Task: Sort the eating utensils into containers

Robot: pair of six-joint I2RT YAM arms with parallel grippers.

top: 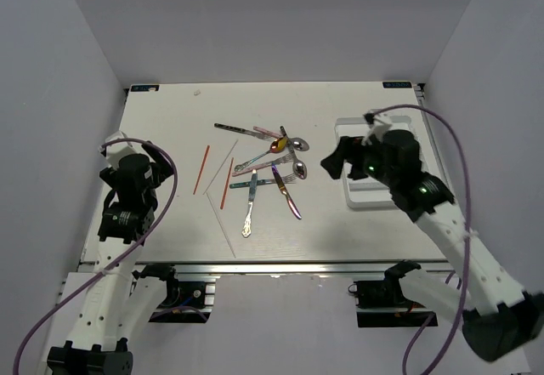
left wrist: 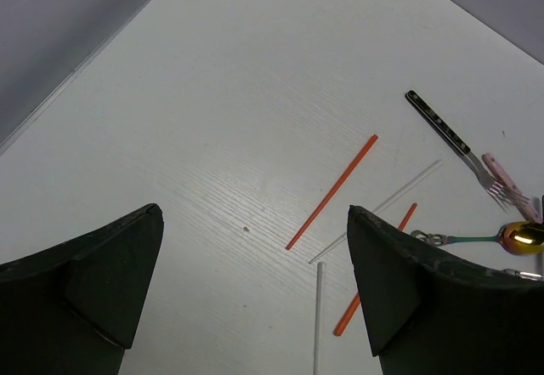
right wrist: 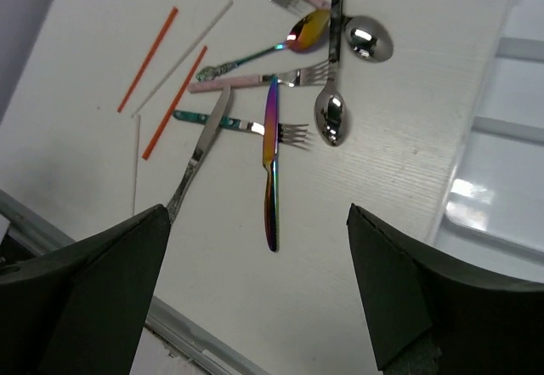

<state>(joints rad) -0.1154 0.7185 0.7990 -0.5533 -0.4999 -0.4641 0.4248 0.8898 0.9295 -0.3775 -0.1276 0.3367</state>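
The iridescent knife's handle lies below, clear of the forks, so my right gripper will go down next, to its left in the top view, around the iridescent knife's handle.
The utensils lie loose mid-table: an iridescent knife (top: 287,195) (right wrist: 271,162), a silver knife (top: 249,209) (right wrist: 200,150), forks, a gold spoon (right wrist: 308,31) (left wrist: 523,237) and silver spoons (right wrist: 331,111). Left of them are red-orange straws (top: 201,169) (left wrist: 333,190) and white straws (left wrist: 378,209) (right wrist: 183,56). The white divided tray (top: 365,201) (right wrist: 501,137) sits at the right, partly hidden by my right arm. My right gripper (top: 336,158) (right wrist: 255,213) is open and empty above the table, between the pile and the tray. My left gripper (top: 144,161) (left wrist: 255,212) is open and empty, left of the straws.
A black-handled fork (left wrist: 442,124) (top: 234,128) and a pink-handled spoon (left wrist: 501,175) lie at the far side of the pile. Grey walls close in the table on the left, back and right. The table's near metal edge (right wrist: 195,341) runs well clear of my right gripper.
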